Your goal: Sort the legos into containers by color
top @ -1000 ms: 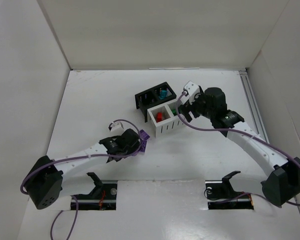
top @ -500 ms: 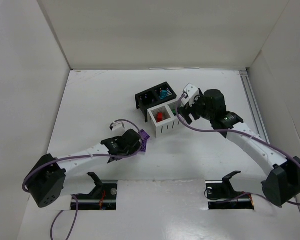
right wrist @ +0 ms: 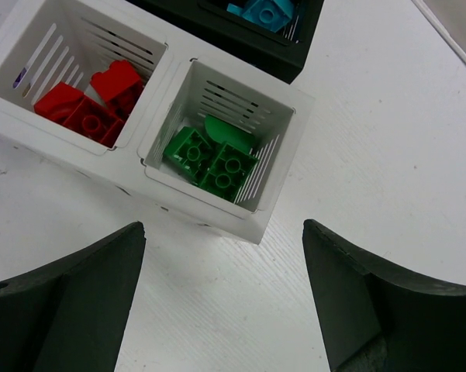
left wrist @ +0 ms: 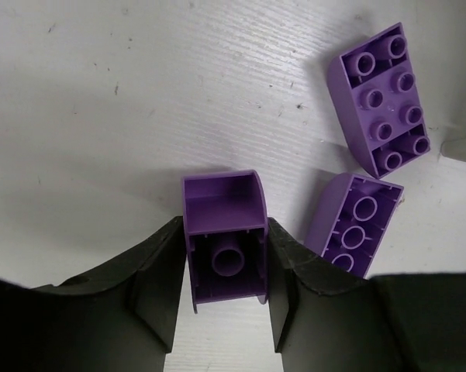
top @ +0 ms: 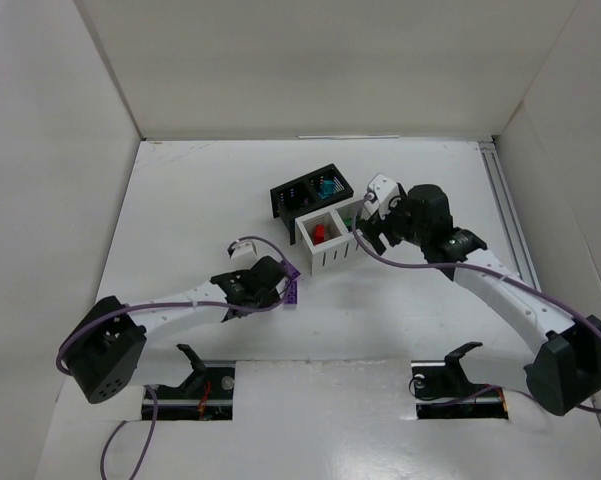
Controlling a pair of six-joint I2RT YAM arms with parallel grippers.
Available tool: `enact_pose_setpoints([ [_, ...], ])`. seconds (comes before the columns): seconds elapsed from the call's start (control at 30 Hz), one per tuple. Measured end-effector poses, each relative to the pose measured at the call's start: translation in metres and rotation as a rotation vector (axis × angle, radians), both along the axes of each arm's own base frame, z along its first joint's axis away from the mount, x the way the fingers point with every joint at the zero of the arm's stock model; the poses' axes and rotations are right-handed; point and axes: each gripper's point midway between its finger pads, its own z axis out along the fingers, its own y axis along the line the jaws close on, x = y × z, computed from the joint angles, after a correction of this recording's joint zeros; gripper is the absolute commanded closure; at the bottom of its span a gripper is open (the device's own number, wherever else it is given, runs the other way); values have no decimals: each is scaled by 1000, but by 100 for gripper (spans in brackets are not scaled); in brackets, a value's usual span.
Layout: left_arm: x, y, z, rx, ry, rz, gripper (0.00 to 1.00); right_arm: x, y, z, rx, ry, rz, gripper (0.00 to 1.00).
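Note:
I need to raise my left gripper next, carry the purple lego outward over that empty section [top: 296, 196] and let it go. The black container's section beside the teal lego is empty.
My left gripper [left wrist: 225, 232] is shut on a purple lego [left wrist: 221, 194] that lies on the table with its hollow underside up, one finger on each long side. Two more purple legos [left wrist: 381, 97] [left wrist: 353, 225] lie just to its right. From above, the left gripper [top: 280, 283] sits a little left of the white container [top: 332, 262]. My right gripper [right wrist: 223, 227] hangs open just in front of that container's wall [right wrist: 170, 58], which holds red legos [right wrist: 93, 97] in one compartment and green legos [right wrist: 213, 159] in the other. A teal lego [right wrist: 267, 9] lies in the black container [right wrist: 295, 58].
The black container [top: 286, 198] stands right behind the white one, touching it. White walls close in the table at the left, back and right. A rail [top: 502, 200] runs along the right edge.
My left gripper has closed on the purple lego and its arm has shifted slightly right. The right gripper has moved a little lower beside the white container and stays open.

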Motion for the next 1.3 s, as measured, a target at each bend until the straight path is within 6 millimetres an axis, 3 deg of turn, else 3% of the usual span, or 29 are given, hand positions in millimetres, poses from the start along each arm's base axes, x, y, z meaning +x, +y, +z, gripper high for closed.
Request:
enact_pose_setpoints([
  [0.13, 3, -3, 6, 0, -11, -15, 76, -1, -1, 2, 2, -3, 0, 13],
  [0.27, 10, -7, 29, -21, -53, -27, 78, -6, -6, 11, 10, -22, -9, 13],
  [0.37, 23, -13, 68, -63, -143, -30, 73, -12, -16, 23, 21, -60, -33, 12],
  [0.57, 64, -29, 164, -143, -386, -58, 71, -30, -37, 53, 23, -184, -53, 9],
  [0.67, 97, -33, 203, -122, -478, -57, 70, -37, -43, 64, 18, -234, -52, 8],
  [0.8, 152, -53, 235, -64, -540, -70, 70, -41, -50, 68, -6, -259, -61, 7],
  [0.9, 194, -64, 236, -32, -537, -80, 73, -43, -56, 65, -31, -250, -75, 6],
  [1.03, 235, -63, 210, 6, -483, -81, 73, -45, -63, 57, -62, -225, -97, 6],
  [1.13, 244, -55, 179, 41, -412, -83, 67, -47, -65, 52, -72, -208, -100, 6],
  [1.17, 245, -54, 171, 46, -391, -88, 57, -47, -64, 51, -71, -205, -96, 6],
  [1.3, 241, -62, 161, 28, -355, -132, 51, -47, -61, 47, -71, -188, -81, 6],
])
